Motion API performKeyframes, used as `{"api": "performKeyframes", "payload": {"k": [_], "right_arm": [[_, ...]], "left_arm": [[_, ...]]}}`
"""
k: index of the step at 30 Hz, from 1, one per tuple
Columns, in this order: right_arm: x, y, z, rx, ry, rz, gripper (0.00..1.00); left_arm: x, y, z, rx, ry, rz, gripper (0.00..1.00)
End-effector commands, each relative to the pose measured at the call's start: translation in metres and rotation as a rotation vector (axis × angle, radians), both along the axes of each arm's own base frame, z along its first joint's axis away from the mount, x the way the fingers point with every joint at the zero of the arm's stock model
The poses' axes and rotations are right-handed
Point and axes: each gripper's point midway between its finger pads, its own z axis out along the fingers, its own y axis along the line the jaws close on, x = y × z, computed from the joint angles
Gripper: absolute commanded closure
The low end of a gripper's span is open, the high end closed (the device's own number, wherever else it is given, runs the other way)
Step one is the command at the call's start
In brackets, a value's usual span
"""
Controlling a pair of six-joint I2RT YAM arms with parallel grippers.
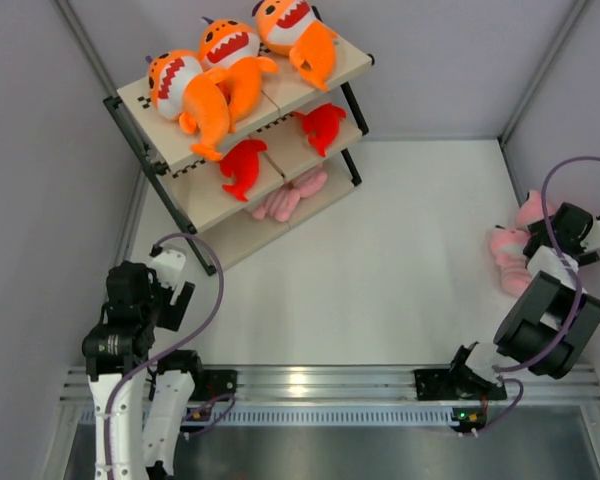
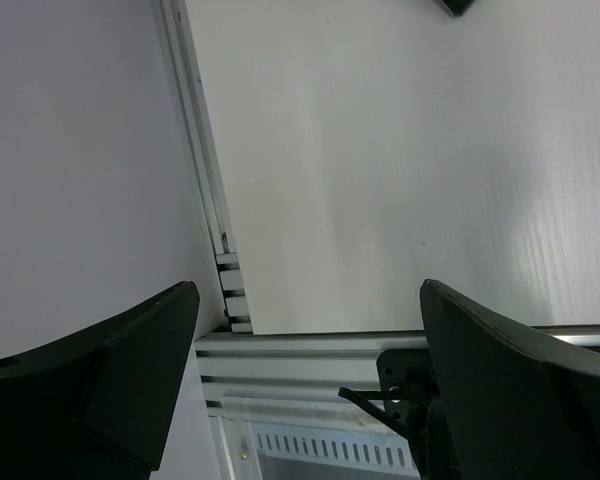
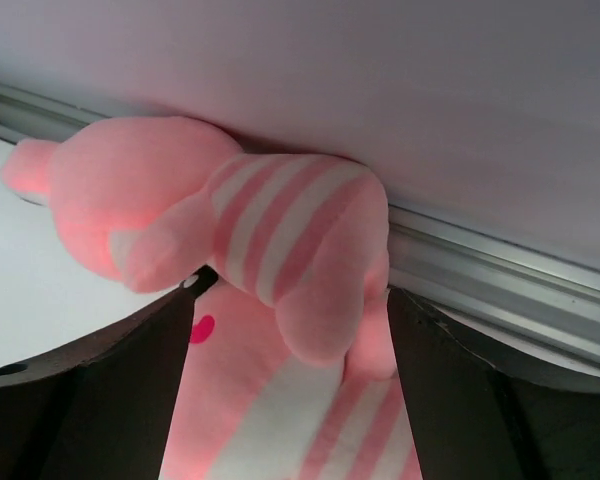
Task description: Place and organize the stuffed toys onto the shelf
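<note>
My right gripper will next ease down over the upper pink plush's hanging foot [image 3: 322,322] and close there, as it lies just below, already between the spread fingers.
The shelf [image 1: 350,62] stands at the back left. Three orange sharks [image 1: 228,45] lie on its top board, two red sharks [image 1: 243,165] on the middle board, and pale pink plush [image 1: 290,197] on the bottom board. More pink plush animals [image 1: 508,250] lie against the right wall. My right gripper [image 1: 530,245] is over them. In the right wrist view its jaws [image 3: 292,400] stand wide apart with a pink striped plush [image 3: 270,420] between them and another pink plush [image 3: 240,215] underneath. My left gripper [image 1: 175,285] [image 2: 310,380] is open and empty near the left wall.
An aluminium rail [image 1: 320,380] runs along the near edge with both arm bases on it. Walls close in the left, right and back sides. The shelf's front leg [image 1: 210,268] stands close to my left gripper.
</note>
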Motion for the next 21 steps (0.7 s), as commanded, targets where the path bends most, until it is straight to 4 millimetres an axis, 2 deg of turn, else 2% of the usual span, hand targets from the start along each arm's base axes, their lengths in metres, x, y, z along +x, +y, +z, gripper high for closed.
{"api": "performKeyframes", "payload": {"k": [1,4,5,7,8,11,12,15,16,17,18,19,21], "right_arm": [[0.025,-0.019,0.013,-0.029,-0.046,0.025,0.22],[0.030,-0.023,0.001,-0.011,-0.014,0.044,0.31],[0.031,-0.024,0.000,-0.010,-0.010,0.052,0.45],[0.033,-0.024,0.000,-0.005,-0.016,0.071,0.63],[0.033,-0.023,0.003,-0.015,-0.014,0.082,0.79],[0.030,-0.019,0.023,-0.044,-0.039,0.102,1.00],[0.028,-0.017,0.042,-0.072,-0.071,0.103,1.00],[0.020,-0.010,0.073,-0.107,-0.115,0.099,1.00],[0.017,-0.001,0.100,-0.146,-0.164,0.109,1.00],[0.015,0.003,0.114,-0.176,-0.187,0.106,1.00],[0.012,0.012,0.122,-0.184,-0.187,0.119,1.00],[0.011,0.030,0.147,-0.232,-0.226,0.161,1.00],[0.010,0.050,0.169,-0.270,-0.249,0.220,1.00]], "left_arm": [[0.007,0.005,0.017,0.027,-0.043,0.013,0.02],[0.006,0.006,0.018,0.031,-0.042,0.017,0.02],[0.006,0.006,0.017,0.032,-0.040,0.016,0.02],[0.006,0.004,0.017,0.026,-0.044,0.007,0.02],[0.005,0.003,0.016,0.025,-0.040,-0.002,0.02],[0.004,-0.009,0.021,0.003,-0.076,-0.083,0.02],[0.003,-0.013,0.024,-0.006,-0.090,-0.106,0.01],[0.001,-0.033,0.038,-0.051,-0.152,-0.215,0.01],[-0.001,-0.038,0.042,-0.063,-0.172,-0.245,0.01],[-0.002,-0.046,0.046,-0.084,-0.190,-0.287,0.01],[-0.002,-0.051,0.048,-0.095,-0.200,-0.310,0.01],[-0.003,-0.054,0.049,-0.103,-0.204,-0.327,0.01],[-0.004,-0.061,0.050,-0.125,-0.207,-0.355,0.01]]}}
